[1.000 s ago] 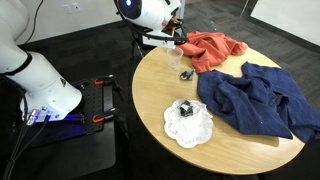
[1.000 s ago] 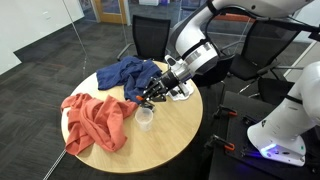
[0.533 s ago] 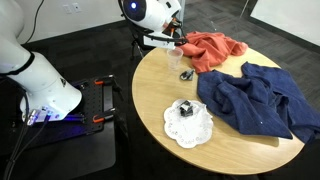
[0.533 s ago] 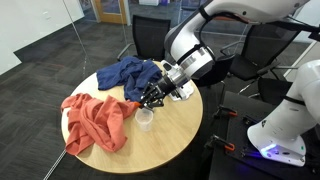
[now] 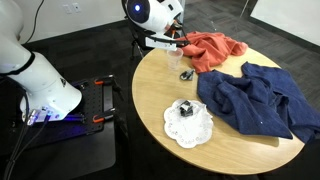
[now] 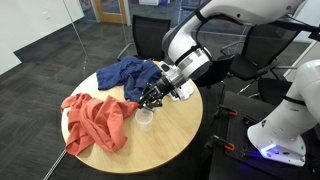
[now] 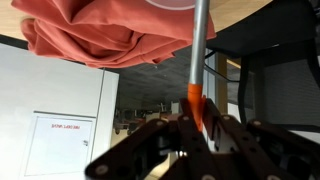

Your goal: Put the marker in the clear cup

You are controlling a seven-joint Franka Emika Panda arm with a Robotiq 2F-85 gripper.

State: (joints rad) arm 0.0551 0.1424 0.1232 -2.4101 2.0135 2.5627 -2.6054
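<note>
The marker is still above the clear cup's rim, so the robot's gripper needs to move over the cup's opening (image 7: 176,3) next, then lower the marker's grey body inside before it opens.
My gripper (image 6: 150,100) is shut on the marker (image 7: 198,70), which has a grey barrel and an orange end and sticks out from between the fingers (image 7: 197,128). The gripper hangs just above the clear cup (image 6: 145,119), which stands upright on the round wooden table (image 6: 170,135) near its edge. In the wrist view the marker points at the cup's rim (image 7: 180,3), and this picture stands upside down. The gripper also shows in an exterior view (image 5: 179,42), above the cup (image 5: 174,57), which is faint there.
A red cloth (image 6: 95,120) lies crumpled beside the cup and a blue cloth (image 5: 260,100) covers the table's other side. A white doily (image 5: 188,124) bears a small black object (image 5: 186,108). Another small dark object (image 5: 186,73) lies near the cup. Chairs stand behind the table.
The gripper has shifted only slightly over the cup, with the marker still held. The cloths and the cup have not moved.
</note>
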